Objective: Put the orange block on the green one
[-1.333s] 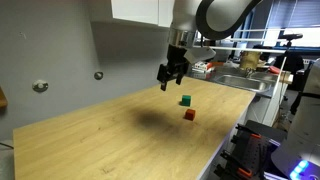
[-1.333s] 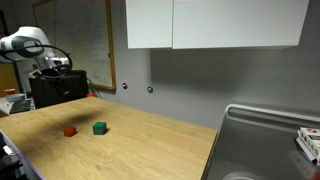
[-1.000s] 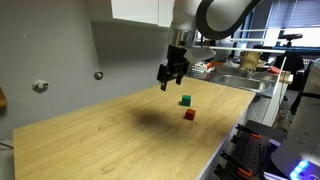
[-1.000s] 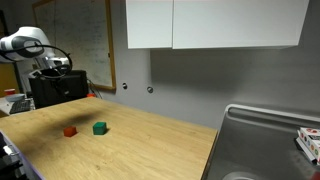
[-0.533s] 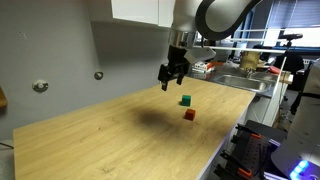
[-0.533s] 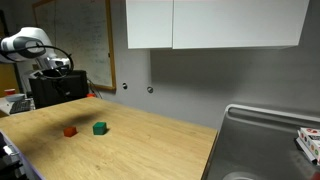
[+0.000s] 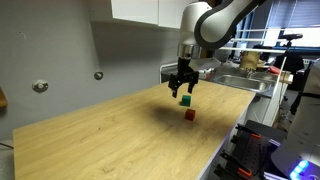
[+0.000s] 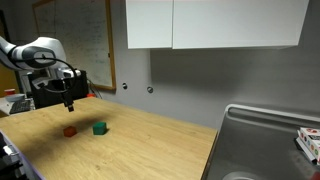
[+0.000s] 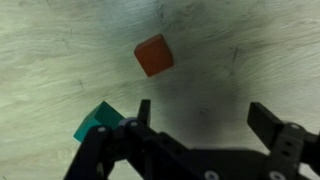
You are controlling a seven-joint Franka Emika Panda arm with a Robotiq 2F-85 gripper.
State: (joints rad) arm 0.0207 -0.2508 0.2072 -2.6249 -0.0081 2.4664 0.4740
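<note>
My gripper has to turn a little and move away from the green cube [image 8: 99, 128], down to the orange block.
The orange block [image 7: 189, 115] is a tiny red-orange cube on the light wooden table [image 7: 110, 140]. It also shows in an exterior view [image 8: 69, 131] and in the wrist view [image 9: 153, 56]. The green cube [image 8: 99, 128] sits close beside it; in an exterior view [image 7: 186, 100] the fingers hang clear of it, and it lies at the left in the wrist view [image 9: 96, 123]. My gripper [image 7: 182, 90] hangs above both blocks, open and empty, also seen in an exterior view [image 8: 70, 102] and in the wrist view [image 9: 200, 115].
A steel sink [image 8: 262, 140] with a box [image 8: 309, 142] in it lies at one end of the table. White cabinets [image 8: 215, 24] hang on the wall. A cluttered bench [image 7: 245, 68] stands behind the arm. The table edge [image 7: 225, 145] runs close to the blocks.
The arm has moved across and down from its earlier spot, and the gripper now hangs over the two blocks. The blocks have not moved.
</note>
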